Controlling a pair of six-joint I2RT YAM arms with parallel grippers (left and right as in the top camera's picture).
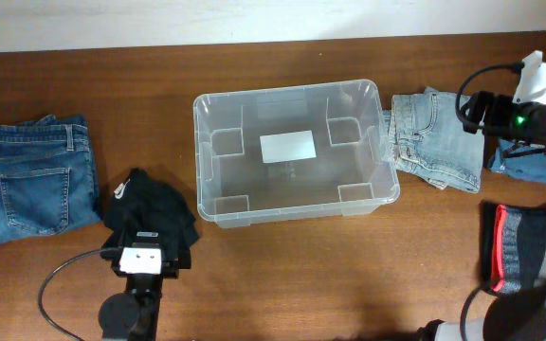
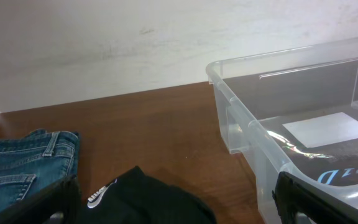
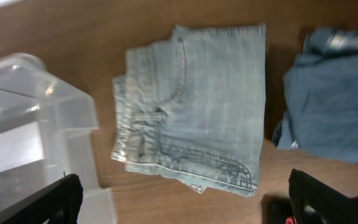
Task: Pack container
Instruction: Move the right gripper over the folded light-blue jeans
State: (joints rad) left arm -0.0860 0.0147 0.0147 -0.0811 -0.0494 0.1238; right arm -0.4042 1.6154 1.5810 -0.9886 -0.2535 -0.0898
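Note:
My right gripper is due to go down onto the edge of the light-blue jeans facing the blue garment, because the bare table beside that edge has room for a finger.
The clear container [image 1: 287, 91] stands in the middle of the table, with only a white label [image 1: 288, 146] showing on its base. My left gripper [image 1: 148, 239] is open, low over a black garment [image 1: 150, 208] just left of the container. In the left wrist view the black garment [image 2: 148, 202] lies between my open left gripper's [image 2: 179, 210] fingers, with the container [image 2: 241, 115] to the right. My right gripper [image 1: 474, 109] hovers open above folded light-blue jeans [image 1: 434, 142] right of the container. In the right wrist view my right gripper [image 3: 185, 206] sits just past the light jeans' [image 3: 191, 106] near edge.
Folded dark-blue jeans [image 1: 34, 180] lie at the far left. A blue garment [image 1: 524, 169] lies right of the light jeans. A black, grey and red garment [image 1: 512, 248] sits near the front right by the right arm's base.

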